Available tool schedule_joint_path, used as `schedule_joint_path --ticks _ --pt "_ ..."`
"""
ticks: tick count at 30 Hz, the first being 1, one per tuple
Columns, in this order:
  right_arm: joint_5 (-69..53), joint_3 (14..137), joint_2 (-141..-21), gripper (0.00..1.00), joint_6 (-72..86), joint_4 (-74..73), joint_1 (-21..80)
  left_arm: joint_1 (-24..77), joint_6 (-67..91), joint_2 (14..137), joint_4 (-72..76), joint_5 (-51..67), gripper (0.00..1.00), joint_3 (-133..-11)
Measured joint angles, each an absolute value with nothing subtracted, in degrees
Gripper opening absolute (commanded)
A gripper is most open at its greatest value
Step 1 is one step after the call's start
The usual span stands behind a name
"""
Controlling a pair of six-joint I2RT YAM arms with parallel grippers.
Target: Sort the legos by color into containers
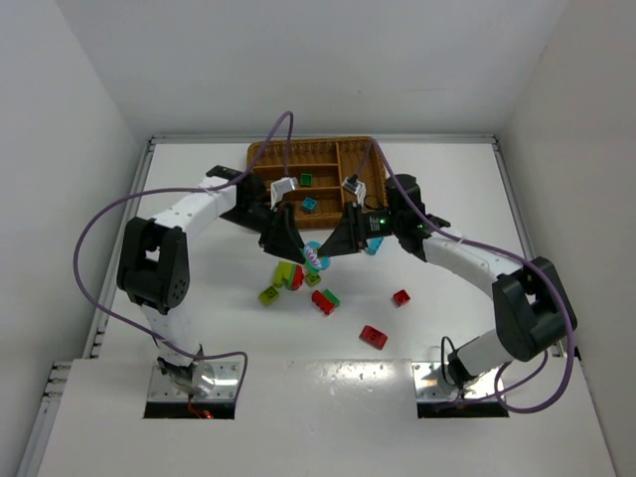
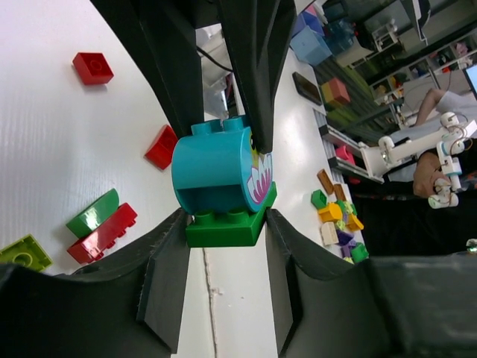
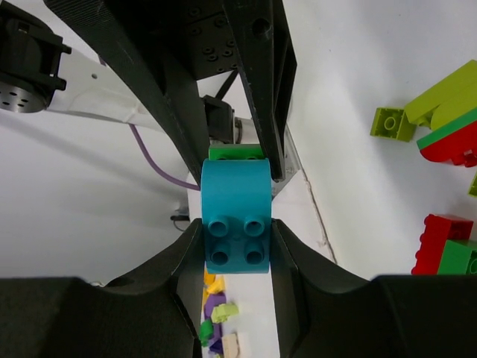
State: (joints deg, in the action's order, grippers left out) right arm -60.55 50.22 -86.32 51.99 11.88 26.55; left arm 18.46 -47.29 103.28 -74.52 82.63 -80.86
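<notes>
My left gripper pulls away from the teal lego next, swings outward, tips down over the container section with the green lego [image 1: 297, 176] and releases its matching dark green lego.
A teal rounded lego [image 3: 236, 205] with a dark green lego [image 2: 223, 227] stuck to it hangs above the table between both grippers. My right gripper [image 3: 236, 233] is shut on the teal lego's sides. My left gripper [image 2: 226, 224] is shut on the green one, opposite it. In the top view the two grippers, left [image 1: 297, 252] and right [image 1: 332, 250], meet tip to tip just in front of the wicker tray [image 1: 261, 157], with the teal lego [image 1: 313, 255] between them. One green lego [image 1: 306, 180] and one teal lego [image 1: 309, 204] lie in the tray's compartments.
Loose legos lie on the table below the grippers: a lime one [image 1: 269, 295], a red and green cluster [image 1: 324, 300], and two single red ones [image 1: 400, 297] [image 1: 373, 337]. White walls close in the table on the left, back and right.
</notes>
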Motion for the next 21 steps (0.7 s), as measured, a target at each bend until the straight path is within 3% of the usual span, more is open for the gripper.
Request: schedule_joint_path --ticks 4,9,21 --pt "-60.69 50.35 -86.32 0.20 51.13 11.88 26.55 18.46 -47.05 103.28 -74.54 82.59 0.32 -80.86" --pt "-60.51 50.87 -86.30 0.20 49.01 10.09 26.57 18.46 -46.92 103.61 -74.52 82.54 0.02 -80.86" --pt "-59.16 51.90 -85.52 0.20 46.00 6.42 25.98 18.33 -45.69 105.08 -74.54 82.74 0.00 -82.59"
